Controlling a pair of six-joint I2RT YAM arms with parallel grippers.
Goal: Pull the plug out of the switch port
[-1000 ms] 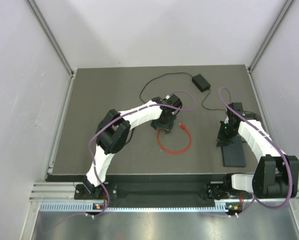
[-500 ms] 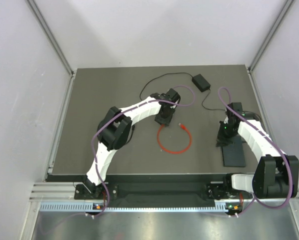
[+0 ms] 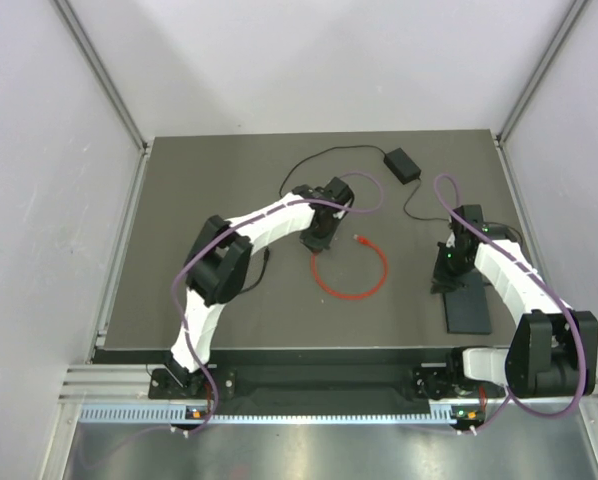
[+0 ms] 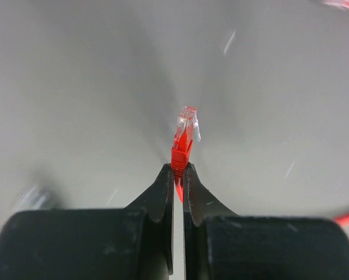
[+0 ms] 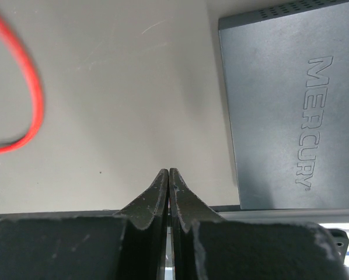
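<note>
The plug of the red cable is clear of the switch, so next I will raise my left gripper, move it left in the top view and bring the plug down.
The red cable (image 3: 351, 272) lies in a loop on the dark mat, apart from the switch. One of its plugs (image 4: 185, 137), with a clear tip and red boot, is pinched in my left gripper (image 4: 178, 168), which is shut on it near mid-table (image 3: 315, 240). The other plug end (image 3: 361, 240) lies loose on the mat. The flat black switch (image 3: 469, 305) sits at the right; its top reads MERCURY (image 5: 291, 111). The switch port is hidden from view. My right gripper (image 5: 169, 171) is shut and empty, just left of the switch (image 3: 445, 272).
A small black power brick (image 3: 401, 164) with thin black cords sits at the back of the mat. A strand of the red cable (image 5: 34, 99) curves left of the right gripper. Grey walls and metal rails enclose the mat.
My left gripper has gone from open to shut on the red plug and shifted slightly left, dragging the cable loop with it. The right arm has not moved.
</note>
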